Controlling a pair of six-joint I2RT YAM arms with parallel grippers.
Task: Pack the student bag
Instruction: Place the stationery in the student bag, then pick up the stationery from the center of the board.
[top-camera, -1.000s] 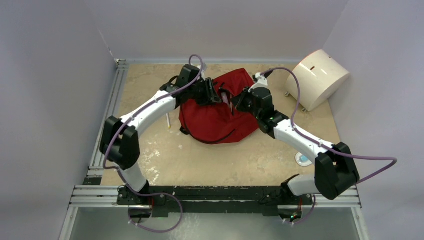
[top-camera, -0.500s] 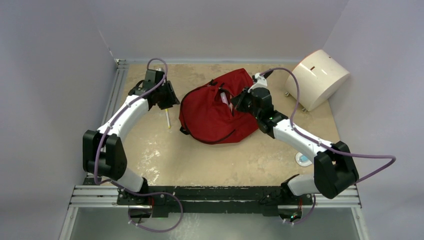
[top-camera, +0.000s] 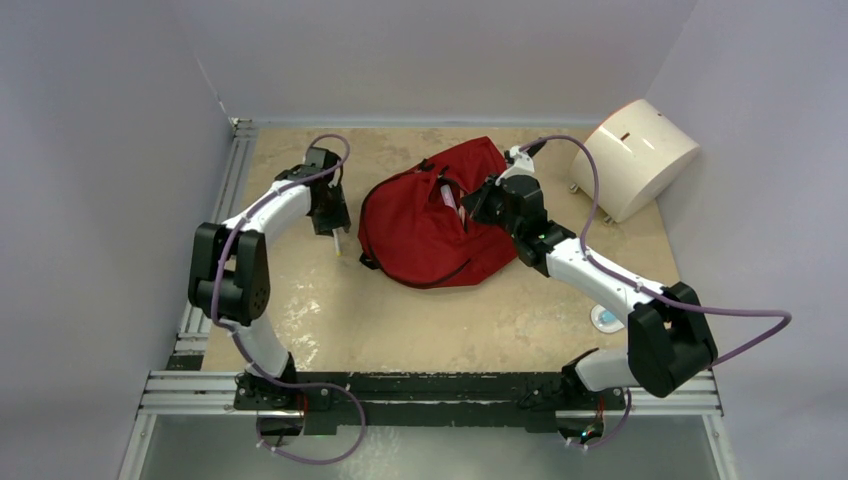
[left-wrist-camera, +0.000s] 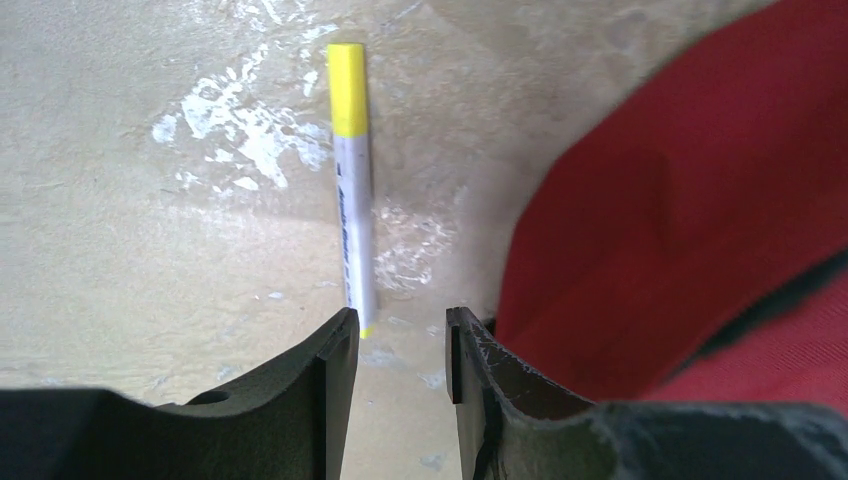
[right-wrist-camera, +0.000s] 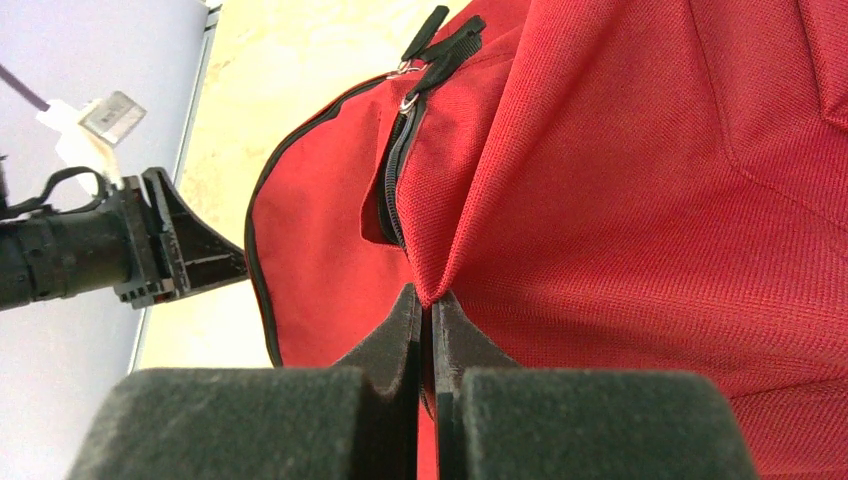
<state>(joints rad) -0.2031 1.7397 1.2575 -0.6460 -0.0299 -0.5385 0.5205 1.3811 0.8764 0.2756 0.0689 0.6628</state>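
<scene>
My left gripper will next go down onto the marker's white body (top-camera: 336, 238) (left-wrist-camera: 356, 231), moving slightly to the left in the wrist view, because it lies off the middle of the finger gap.
The dark-red student bag (top-camera: 425, 225) lies at the middle back of the table, its zipper opening part open at the top. My right gripper (top-camera: 478, 205) is shut on a fold of the bag's red fabric (right-wrist-camera: 428, 292) next to the black zipper (right-wrist-camera: 392, 190). My left gripper (top-camera: 333, 226) is open and empty, low over the table left of the bag. A white marker with a yellow cap (left-wrist-camera: 352, 185) lies just ahead of its fingertips (left-wrist-camera: 400, 325); it also shows in the top view (top-camera: 337, 243). The bag's edge (left-wrist-camera: 690, 220) is to the right of the jaws.
A white rounded box (top-camera: 640, 155) stands at the back right. A small round blue-and-white object (top-camera: 606, 319) lies on the table near my right arm's elbow. An aluminium rail (top-camera: 215, 235) runs along the left edge, with walls on the left, back and right.
My left arm has pulled away from the bag's opening, swung left, then come back down over the marker. My right gripper has stayed shut on the bag.
</scene>
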